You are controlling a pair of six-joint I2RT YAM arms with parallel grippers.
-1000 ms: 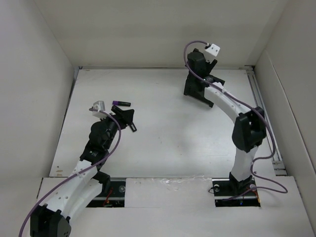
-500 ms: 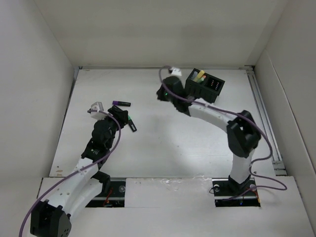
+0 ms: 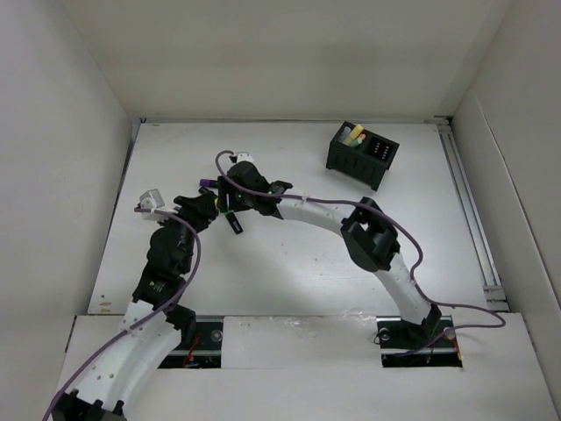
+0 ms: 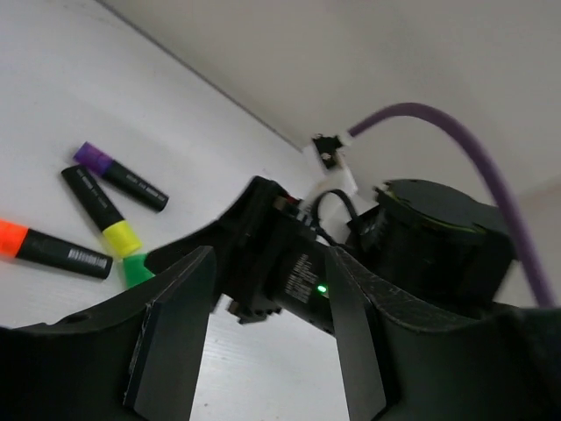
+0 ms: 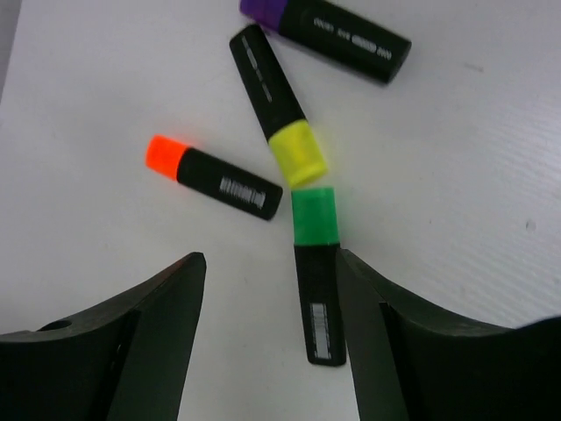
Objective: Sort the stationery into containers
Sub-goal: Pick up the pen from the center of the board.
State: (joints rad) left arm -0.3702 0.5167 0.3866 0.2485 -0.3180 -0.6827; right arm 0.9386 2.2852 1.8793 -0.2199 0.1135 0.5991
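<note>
The right gripper moves down next while easing toward the right in its wrist view, as the green highlighter's cap base [image 3: 230, 214] [image 5: 316, 243] lies below it, nearer one of its fingers.
Several stubby highlighters lie in a cluster at the table's left. In the right wrist view I see the purple one [image 5: 326, 32], the yellow one [image 5: 279, 103], the orange one [image 5: 215, 181] and the green one [image 5: 316, 279]. My right gripper [image 5: 272, 263] hangs open just over them, and the green highlighter lies close inside its right finger [image 5: 368, 307]. My left gripper [image 4: 270, 263] is open and holds nothing. It points at the right arm's wrist [image 4: 302, 281], with the highlighters to its left. The black organiser box [image 3: 362, 154] stands at the back right.
A yellow-green pen [image 3: 351, 136] stands in one compartment of the organiser. The two arms crowd together over the cluster [image 3: 219, 206]. White walls enclose the table on the left, back and right, and a rail [image 3: 465, 202] runs along the right edge.
The right arm has swung from over the organiser at the back right across to the highlighters at the left. The left gripper has drawn back a little to the left.
</note>
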